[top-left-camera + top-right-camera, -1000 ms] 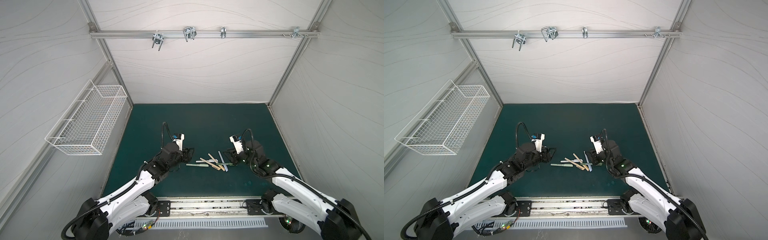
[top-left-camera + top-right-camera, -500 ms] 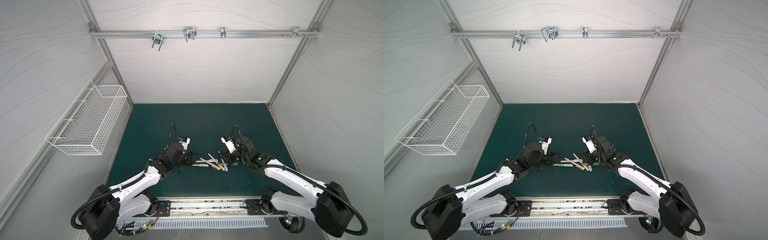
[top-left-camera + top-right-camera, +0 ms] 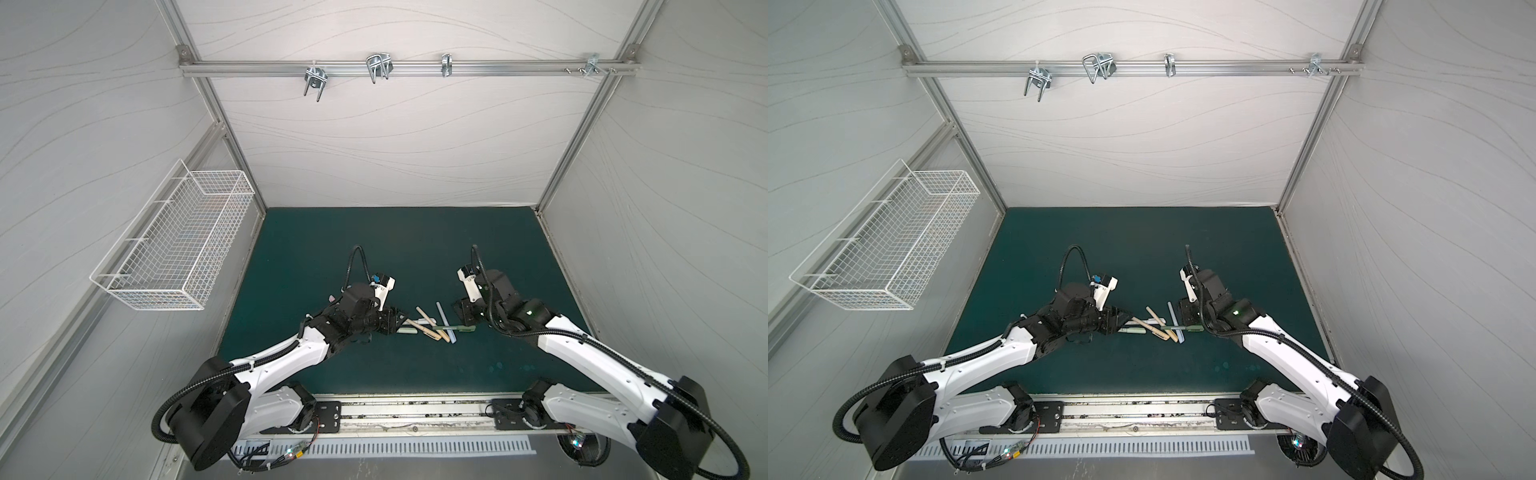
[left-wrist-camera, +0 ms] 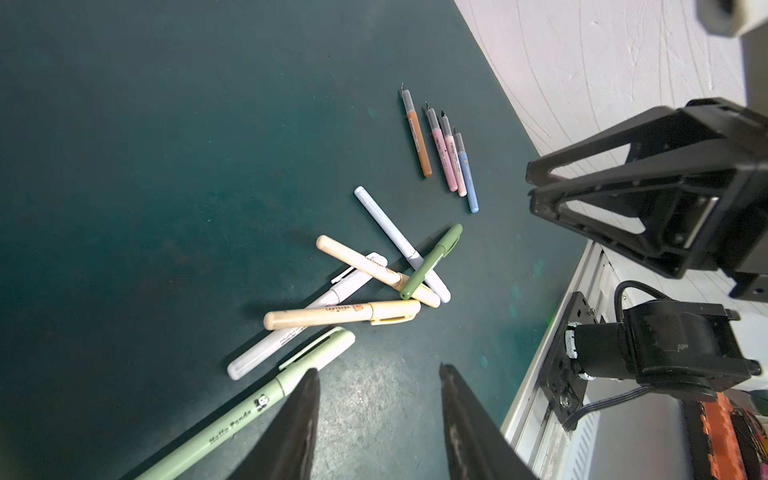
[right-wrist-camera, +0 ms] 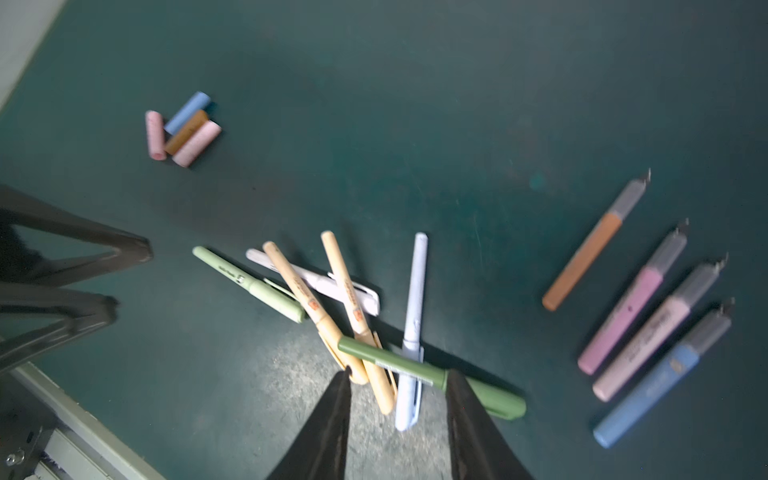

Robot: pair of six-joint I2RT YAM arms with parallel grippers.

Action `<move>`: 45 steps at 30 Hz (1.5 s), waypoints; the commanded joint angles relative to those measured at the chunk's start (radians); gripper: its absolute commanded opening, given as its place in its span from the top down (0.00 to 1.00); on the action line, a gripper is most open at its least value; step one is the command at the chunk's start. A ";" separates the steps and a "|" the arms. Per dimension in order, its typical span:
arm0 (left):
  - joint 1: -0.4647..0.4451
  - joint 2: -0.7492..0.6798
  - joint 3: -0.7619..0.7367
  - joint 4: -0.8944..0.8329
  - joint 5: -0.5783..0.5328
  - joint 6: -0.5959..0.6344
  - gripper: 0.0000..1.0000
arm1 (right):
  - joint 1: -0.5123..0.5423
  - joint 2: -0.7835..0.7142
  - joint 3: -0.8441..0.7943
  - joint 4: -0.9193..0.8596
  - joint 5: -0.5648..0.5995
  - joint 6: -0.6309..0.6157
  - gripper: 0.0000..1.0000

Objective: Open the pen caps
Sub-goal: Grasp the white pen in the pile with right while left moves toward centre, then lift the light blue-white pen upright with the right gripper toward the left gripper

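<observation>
The pale blue pen's far end [image 3: 439, 305] [image 5: 420, 246] is below and outward of my right gripper and sticks clear of the pile, so my right gripper should go down and outward onto it.
Several capped pens [image 4: 340, 313] lie crossed in a pile mid-mat, between both arms in both top views [image 3: 432, 326] [image 3: 1158, 326]. My left gripper [image 4: 379, 370] is open over bare mat. A light green pen [image 4: 249, 409] lies just beside one of its fingers. My right gripper [image 5: 398, 374] is open at the pile's other end, its tips at a dark green pen [image 5: 395, 363] and the tan pens' caps, gripping nothing. Several loose pen caps [image 5: 183, 129] lie bunched beyond the left gripper [image 5: 124, 274]. Several uncapped pens [image 5: 640, 324] lie in a row nearby.
The mat's front edge and a metal rail [image 3: 415, 409] run close behind both arms. A white wire basket [image 3: 174, 245] hangs on the left wall. The right gripper's fingers [image 4: 540, 195] show in the left wrist view, across the pile.
Both arms have moved inward and down toward the pile from either side. Neither gripper's opening has changed.
</observation>
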 commanded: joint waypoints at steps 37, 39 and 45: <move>-0.013 0.053 0.046 0.094 0.036 -0.001 0.51 | -0.010 0.711 0.374 -0.163 0.007 0.075 0.68; -0.014 0.056 0.046 0.094 0.037 0.000 0.51 | -0.011 0.715 0.379 -0.167 0.022 0.070 0.68; -0.015 0.058 0.047 0.093 0.038 0.001 0.51 | -0.016 0.758 0.399 -0.179 0.017 0.051 0.70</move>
